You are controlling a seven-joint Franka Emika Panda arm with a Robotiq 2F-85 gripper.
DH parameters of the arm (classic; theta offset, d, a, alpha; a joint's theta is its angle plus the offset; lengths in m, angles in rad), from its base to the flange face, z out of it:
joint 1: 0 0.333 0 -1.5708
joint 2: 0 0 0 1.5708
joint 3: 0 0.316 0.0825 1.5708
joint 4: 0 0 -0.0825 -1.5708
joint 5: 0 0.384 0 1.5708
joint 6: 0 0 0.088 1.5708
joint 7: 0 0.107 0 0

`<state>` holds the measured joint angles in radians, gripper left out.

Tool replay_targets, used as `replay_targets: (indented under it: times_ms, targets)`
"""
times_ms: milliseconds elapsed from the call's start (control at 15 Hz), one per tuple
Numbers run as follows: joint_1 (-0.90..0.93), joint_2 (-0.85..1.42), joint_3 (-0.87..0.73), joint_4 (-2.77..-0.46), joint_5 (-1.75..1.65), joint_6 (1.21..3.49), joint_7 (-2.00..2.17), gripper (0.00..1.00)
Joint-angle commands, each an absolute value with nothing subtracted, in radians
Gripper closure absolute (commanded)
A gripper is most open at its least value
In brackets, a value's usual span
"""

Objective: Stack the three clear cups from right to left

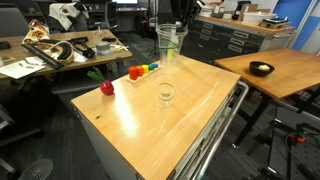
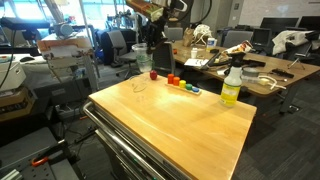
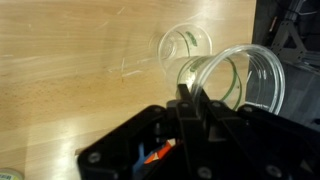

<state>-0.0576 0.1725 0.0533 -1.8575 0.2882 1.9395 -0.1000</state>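
The held cup needs to go across next and then down into the open mouth of the standing cup (image 1: pixel 166 87) (image 3: pixel 186 45), because that cup stands upright below. My gripper then needs to let go of the held cup's rim.
One clear cup (image 1: pixel 166 92) stands upright on the wooden table; it also shows in an exterior view (image 2: pixel 139 85) and in the wrist view (image 3: pixel 184 48). My gripper (image 3: pixel 190 98) is shut on the rim of another clear cup (image 3: pixel 240 78). It holds that cup upright in the air, above and behind the standing cup, in both exterior views (image 1: pixel 172 42) (image 2: pixel 143 56). The held cup looks tall. I cannot tell whether the third cup is nested in it; no third cup stands apart.
A red fruit (image 1: pixel 107 88) and small coloured blocks (image 1: pixel 142 70) lie near the table's far edge. A yellow-green bottle (image 2: pixel 231 88) stands at the far corner. A black bowl (image 1: pixel 261 68) sits on a neighbouring table. Cluttered desks stand behind.
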Motion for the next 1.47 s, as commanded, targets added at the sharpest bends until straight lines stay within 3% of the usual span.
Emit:
replay_targets:
  times_ms: [0,800,1400]
  targets:
    - [-0.032,0.036,0.053,-1.999,0.328,1.930,-0.141,0.98]
    - [0.011,0.079,0.052,-2.077,0.302,2.196,-0.304,0.98]
    - [0.001,0.179,0.050,-2.047,0.289,2.186,-0.313,0.98]
